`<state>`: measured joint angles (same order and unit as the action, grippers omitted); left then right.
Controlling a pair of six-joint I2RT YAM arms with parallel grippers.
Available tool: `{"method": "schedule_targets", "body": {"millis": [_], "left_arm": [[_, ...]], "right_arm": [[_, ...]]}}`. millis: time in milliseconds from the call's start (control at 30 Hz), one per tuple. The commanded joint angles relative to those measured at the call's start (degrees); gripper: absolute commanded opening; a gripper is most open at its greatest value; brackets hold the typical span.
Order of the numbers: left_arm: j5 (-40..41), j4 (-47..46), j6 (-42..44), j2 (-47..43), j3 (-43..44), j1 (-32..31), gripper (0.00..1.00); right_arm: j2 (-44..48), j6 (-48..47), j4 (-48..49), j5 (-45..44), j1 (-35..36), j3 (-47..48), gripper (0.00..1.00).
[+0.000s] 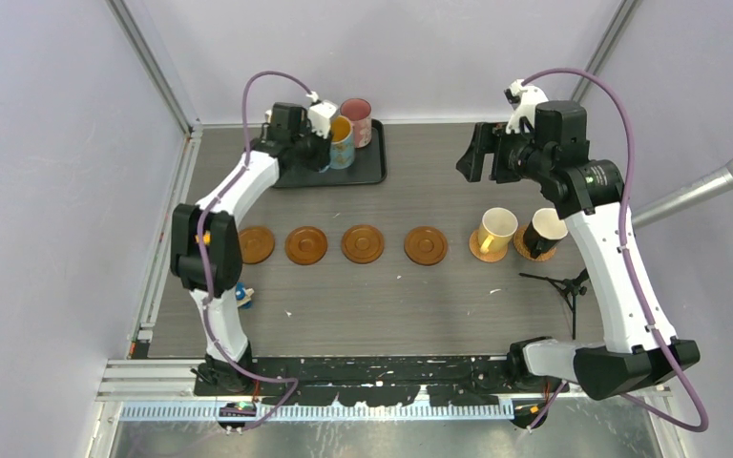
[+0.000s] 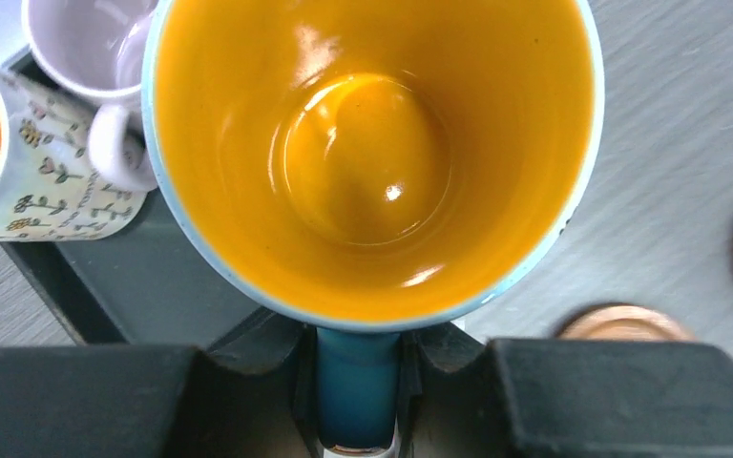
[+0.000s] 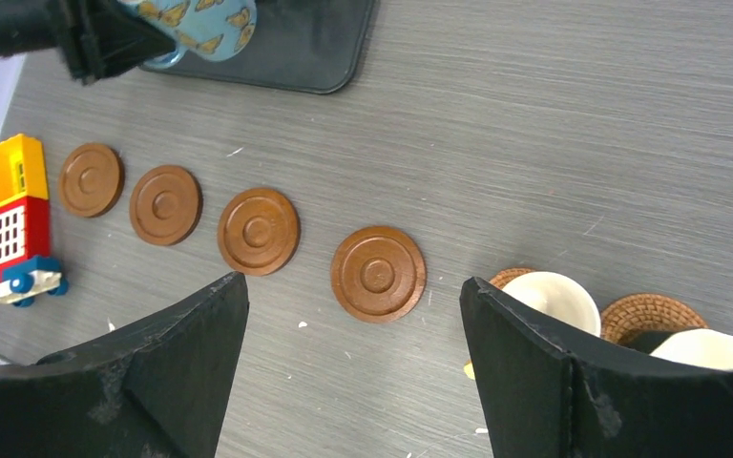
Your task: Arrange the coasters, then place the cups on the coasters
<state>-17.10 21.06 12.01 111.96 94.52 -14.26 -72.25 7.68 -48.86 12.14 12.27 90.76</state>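
Observation:
My left gripper will next carry the blue cup back and to the right in the top view, then down onto the wooden coaster nearest the cream cup, because that coaster is bare.
My left gripper is shut on the handle of the blue cup with the orange inside, over the black tray on the left, by the table edge farthest from my base. On the tray beside it are a white patterned cup and a lilac cup; a pink cup shows from above. Several bare wooden coasters lie in a row across the table's middle. To their right, the cream cup and the black cup each stand on a coaster. My right gripper hangs open and empty above the row's right end.
A toy block vehicle lies near the left end of the coaster row. A small black tripod stands near the right arm, and a grey microphone rises from the tripod. Walls close the table in on three sides.

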Motion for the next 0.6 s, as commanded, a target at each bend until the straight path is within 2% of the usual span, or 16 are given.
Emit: {"method": "schedule_targets", "body": {"millis": [0, 133, 333, 467, 567], "left_arm": [[6.67, -11.12, -7.18, -13.28, -4.79, -7.55, 0.00], [13.31, -13.15, -11.66, -19.77, -12.48, -16.17, 0.00], [25.43, -11.74, -17.51, -22.93, -17.58, -31.01, 0.00], [29.64, -11.99, -19.03, -21.72, -18.48, -37.89, 0.00], [28.68, -14.07, -18.27, -20.56, -19.87, -40.19, 0.00]], "right_arm": [[2.60, 0.36, 2.14, -5.64, 0.13, 0.04, 0.86], [3.68, 0.24, 1.48, -8.02, 0.11, -0.63, 0.87], [5.46, 0.15, 0.53, -8.91, 0.12, -1.79, 0.88], [6.27, 0.48, 0.27, -8.72, 0.11, -2.32, 0.88], [6.97, 0.57, 0.18, -8.58, 0.11, -2.67, 0.88]]}}
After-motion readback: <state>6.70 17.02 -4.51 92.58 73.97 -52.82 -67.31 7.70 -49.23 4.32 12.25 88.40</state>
